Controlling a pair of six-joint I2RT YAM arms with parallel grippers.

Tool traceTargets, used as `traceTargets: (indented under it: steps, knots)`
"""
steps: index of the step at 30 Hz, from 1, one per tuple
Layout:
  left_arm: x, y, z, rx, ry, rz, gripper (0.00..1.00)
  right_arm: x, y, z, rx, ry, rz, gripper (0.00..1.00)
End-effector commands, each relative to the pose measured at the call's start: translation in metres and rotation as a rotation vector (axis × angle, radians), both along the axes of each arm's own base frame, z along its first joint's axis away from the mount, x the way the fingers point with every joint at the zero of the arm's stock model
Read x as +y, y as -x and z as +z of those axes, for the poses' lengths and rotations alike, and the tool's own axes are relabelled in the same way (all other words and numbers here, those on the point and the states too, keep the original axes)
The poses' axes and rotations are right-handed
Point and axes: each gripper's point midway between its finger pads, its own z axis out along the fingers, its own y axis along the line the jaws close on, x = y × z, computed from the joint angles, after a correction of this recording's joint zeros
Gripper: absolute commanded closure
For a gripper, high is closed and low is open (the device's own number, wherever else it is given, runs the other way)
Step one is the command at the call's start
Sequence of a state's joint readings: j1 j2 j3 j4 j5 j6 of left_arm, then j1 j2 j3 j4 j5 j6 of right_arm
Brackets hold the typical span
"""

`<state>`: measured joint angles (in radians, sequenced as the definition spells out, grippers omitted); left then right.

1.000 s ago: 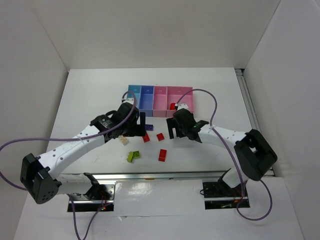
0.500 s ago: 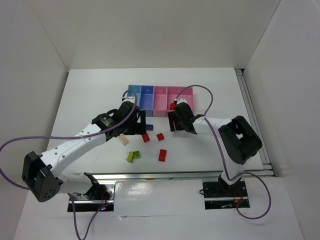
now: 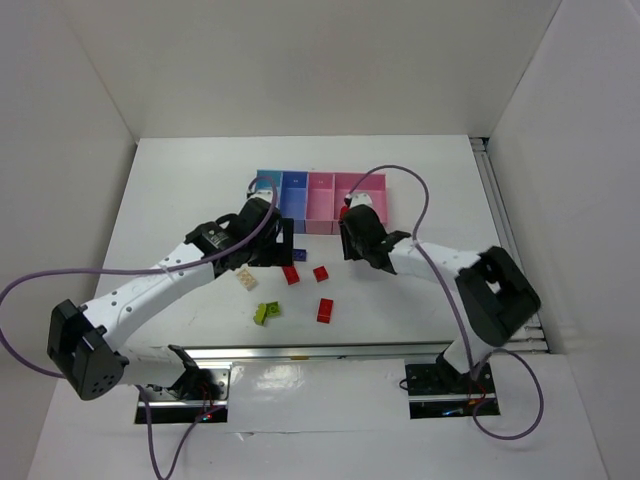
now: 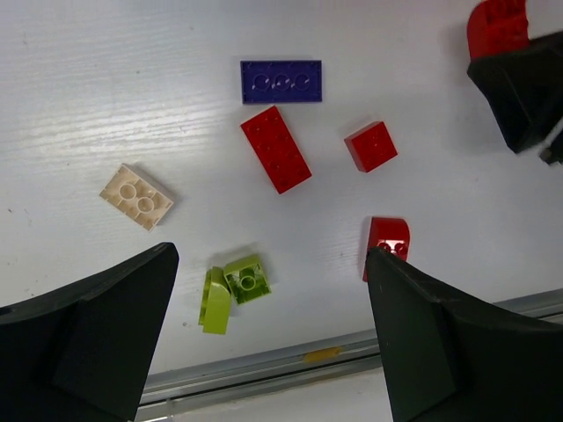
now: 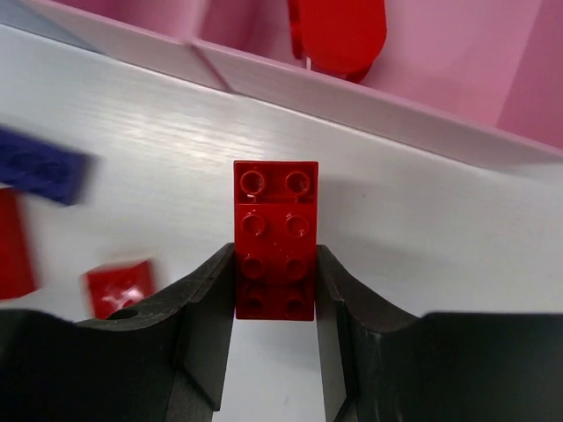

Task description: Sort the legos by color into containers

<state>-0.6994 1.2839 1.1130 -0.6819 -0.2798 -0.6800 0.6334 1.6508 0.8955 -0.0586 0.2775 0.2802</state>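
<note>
The right gripper moves up and outward over the wider pink container next, and it releases where a red lego already rests.
My right gripper [image 5: 274, 257] is shut on a red two-by-four lego [image 5: 274, 211], just in front of the wider pink container [image 5: 369, 105]. A rounded red lego [image 5: 339, 31] lies inside that container. In the top view the right gripper [image 3: 352, 238] hides its brick. My left gripper [image 4: 271, 264] hangs open over loose legos: a dark blue one [image 4: 281, 81], a long red one [image 4: 276, 148], a square red one [image 4: 370, 146], a rounded red one [image 4: 387, 239], a beige one [image 4: 136, 196] and two lime green ones [image 4: 233, 286]. The left gripper [image 3: 281, 246] sits left of the right one.
The joined containers stand in a row behind both grippers: light blue [image 3: 267, 181], periwinkle [image 3: 293, 195], narrow pink [image 3: 320, 193], wider pink [image 3: 366, 186]. A metal rail [image 4: 290, 360] runs along the table's near edge. White walls enclose the table on three sides.
My right gripper has moved slightly back toward the pink containers and closed on the red two-by-four lego. The left gripper edged slightly toward the containers and stayed open.
</note>
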Motion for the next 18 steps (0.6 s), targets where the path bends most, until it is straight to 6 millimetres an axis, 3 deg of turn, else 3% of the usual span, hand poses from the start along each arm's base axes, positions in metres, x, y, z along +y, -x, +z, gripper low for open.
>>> traceTargets:
  steps: [1, 4, 5, 7, 8, 10, 11, 12, 13, 14, 15, 16, 18]
  knots:
    - [-0.001, -0.018, 0.03, -0.066, 0.009, 0.002, 0.01, -0.008, 0.012, 0.074, -0.114, -0.08, -0.064, 0.67]
    - [-0.002, -0.028, 0.035, -0.038, 0.008, 0.015, 0.01, -0.032, 0.016, 0.114, -0.154, -0.108, -0.139, 0.67]
    - [-0.007, -0.03, 0.036, -0.032, 0.019, 0.006, 0.01, -0.033, 0.006, 0.136, -0.182, -0.136, -0.154, 0.66]
    - [-0.009, -0.041, 0.034, -0.005, 0.028, 0.017, 0.01, -0.045, -0.01, 0.145, -0.171, -0.112, -0.187, 0.66]
    - [-0.016, -0.041, 0.033, 0.013, 0.046, -0.003, 0.01, -0.044, -0.026, 0.167, -0.205, -0.124, -0.194, 0.65]
    - [-0.021, -0.047, 0.03, 0.046, 0.052, 0.0, 0.01, -0.051, -0.047, 0.151, -0.143, -0.065, -0.212, 0.65]
    - [-0.023, -0.047, 0.03, 0.061, 0.053, -0.007, 0.01, -0.05, -0.063, 0.168, -0.164, -0.085, -0.213, 0.65]
    - [-0.024, -0.048, 0.028, 0.083, 0.063, -0.001, 0.01, -0.057, -0.073, 0.167, -0.149, -0.089, -0.231, 0.65]
    - [-0.023, -0.05, 0.026, 0.104, 0.064, 0.003, 0.01, -0.058, -0.084, 0.153, -0.111, -0.073, -0.228, 0.65]
    - [-0.026, -0.048, 0.026, 0.128, 0.075, 0.004, 0.01, -0.055, -0.09, 0.152, -0.093, -0.09, -0.204, 0.63]
    - [-0.027, -0.048, 0.02, 0.152, 0.067, 0.014, 0.01, -0.054, -0.103, 0.166, -0.118, -0.116, -0.205, 0.63]
    - [-0.03, -0.048, 0.016, 0.169, 0.07, 0.007, 0.01, -0.058, -0.112, 0.155, -0.096, -0.111, -0.218, 0.62]
    - [-0.036, -0.048, 0.016, 0.189, 0.085, -0.009, 0.01, -0.053, -0.126, 0.16, -0.101, -0.135, -0.195, 0.62]
